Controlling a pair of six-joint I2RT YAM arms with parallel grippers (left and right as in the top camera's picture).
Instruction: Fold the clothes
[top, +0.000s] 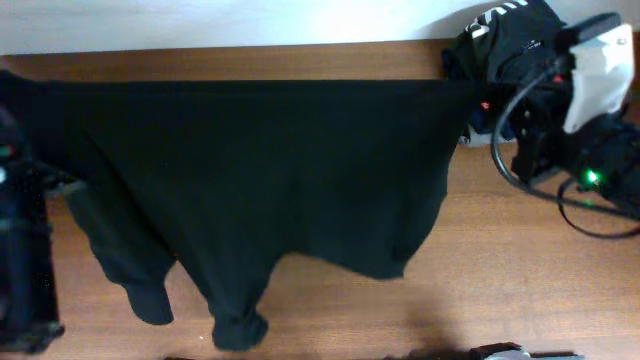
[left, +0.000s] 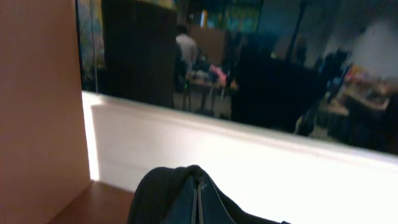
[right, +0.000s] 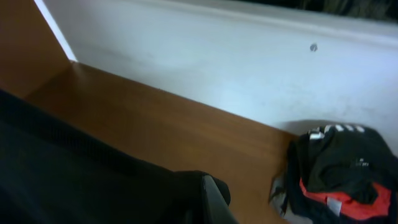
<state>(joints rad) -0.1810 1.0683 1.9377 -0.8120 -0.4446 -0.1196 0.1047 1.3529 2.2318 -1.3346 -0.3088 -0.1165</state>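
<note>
My left gripper lowers outward toward the white wall next and brings its corner of the shirt onto the table's back part, since the shirt still hangs spread above the table.
The clothes, a black T-shirt (top: 260, 170), hang spread wide above the wooden table (top: 520, 270). The top edge is stretched taut from left to right, and the sleeves droop toward the front edge. My left gripper (left: 198, 200) is shut on black fabric (left: 158, 193) that bunches over its fingertips. It holds the shirt's left end, at the far left of the overhead view. At the shirt's right corner, my right gripper (right: 214, 200) is shut on the cloth (right: 93, 180). The overhead view shows it beside the heap (top: 478, 100).
A heap of dark garments (top: 500, 40) with red and white patches lies at the back right corner (right: 342, 174), close to the right arm (top: 590, 80) and its cables. A white wall (right: 217, 56) runs along the table's back edge.
</note>
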